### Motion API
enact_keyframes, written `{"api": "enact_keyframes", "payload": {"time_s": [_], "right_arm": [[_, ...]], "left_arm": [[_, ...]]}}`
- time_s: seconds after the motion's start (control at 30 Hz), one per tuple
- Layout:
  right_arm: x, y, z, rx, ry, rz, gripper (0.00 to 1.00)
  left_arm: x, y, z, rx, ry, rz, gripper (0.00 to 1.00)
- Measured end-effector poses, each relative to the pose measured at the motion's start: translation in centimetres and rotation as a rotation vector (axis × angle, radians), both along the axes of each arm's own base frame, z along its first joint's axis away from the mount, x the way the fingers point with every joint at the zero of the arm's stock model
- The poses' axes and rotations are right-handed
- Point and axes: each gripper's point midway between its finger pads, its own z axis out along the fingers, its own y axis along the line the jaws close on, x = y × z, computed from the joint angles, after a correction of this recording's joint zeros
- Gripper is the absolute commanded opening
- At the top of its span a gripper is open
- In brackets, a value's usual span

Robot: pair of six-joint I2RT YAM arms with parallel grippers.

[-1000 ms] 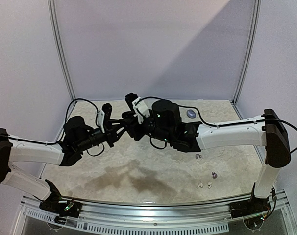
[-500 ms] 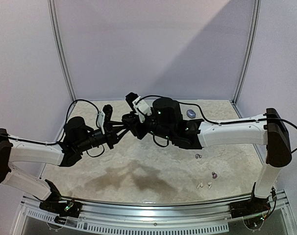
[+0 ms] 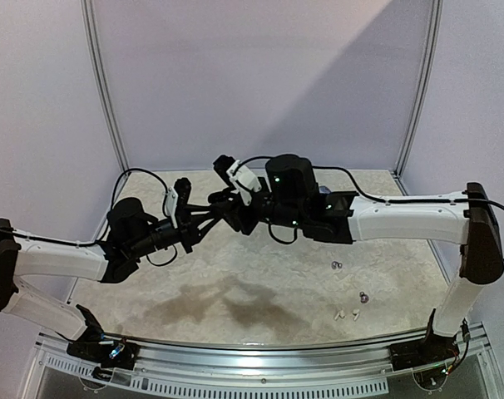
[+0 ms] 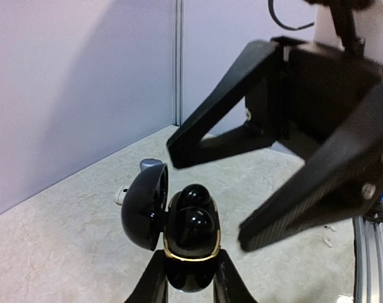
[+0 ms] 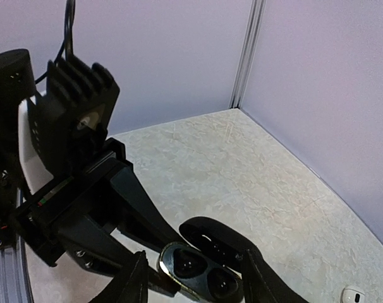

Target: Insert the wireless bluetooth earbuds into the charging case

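Note:
The left gripper tilts downward next. Both earbuds sit in its wells, so the black charging case [image 4: 191,243] comes down onto the tabletop beneath it and is released there.
My left gripper [image 4: 190,265] is shut on a black charging case [image 4: 191,243] with a gold rim and holds it above the table. Its lid [image 4: 146,205] is swung open to the left. Two black earbuds [image 4: 194,222] sit in its wells. My right gripper [image 5: 196,259] is open, its fingers [image 4: 311,183] on either side of the case [image 5: 201,274] without gripping it. In the top view both grippers meet at mid-table [image 3: 221,204]. A dark purplish pair [image 3: 336,265] and a white stemmed pair [image 3: 346,315] lie on the table at the right front.
A grey-blue closed case [image 3: 323,192] lies near the back wall, also in the left wrist view [image 4: 150,165]. A small white case [image 4: 121,192] lies beside it, also in the right wrist view [image 5: 354,295]. Walls enclose the back and sides.
My right arm has stretched and its wrist has drifted back and right, with the gripper staying by the case. My left arm has held still with the case.

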Motion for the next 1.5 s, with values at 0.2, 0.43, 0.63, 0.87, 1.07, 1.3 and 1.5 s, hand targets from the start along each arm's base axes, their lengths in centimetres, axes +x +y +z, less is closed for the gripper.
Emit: {"api": "enact_keyframes", "payload": {"time_s": [0.2,0.43,0.63,0.87,1.07,1.3,1.5], "right_arm": [[-1.1,-3.0,7.1,0.098,-0.006,0.033,0.54],[1.6,-3.3,12.1,0.199,0.035,-0.113,0.52],[3.9,0.4,3.3,0.023,0.179,-0.167,0.51],[1.1,0.3,-3.3,-0.117,0.275,-0.134,0.51],[-0.2,-2.6,-2.7,-0.112,0.32,-0.189,0.53],[3.6,-9.2,-2.4,-0.114,0.411,-0.425,0.58],[9.6,-19.9,-5.7,-0.165,0.564,-0.748,0.82]], "left_arm": [[-0.3,-0.2,0.0,0.084,-0.136,-0.023,0.0],[-2.1,-1.1,-0.6,0.234,-0.374,-0.141,0.0],[-2.2,-1.2,-1.0,0.326,-0.519,-0.155,0.0],[-2.1,-1.0,-2.6,0.381,-0.479,-0.159,0.0],[-2.0,-0.9,-2.6,0.359,-0.436,-0.146,0.0],[-1.9,-0.9,-2.5,0.297,-0.307,-0.137,0.0],[-1.0,-1.3,-2.7,0.281,-0.141,-0.126,0.0]]}}
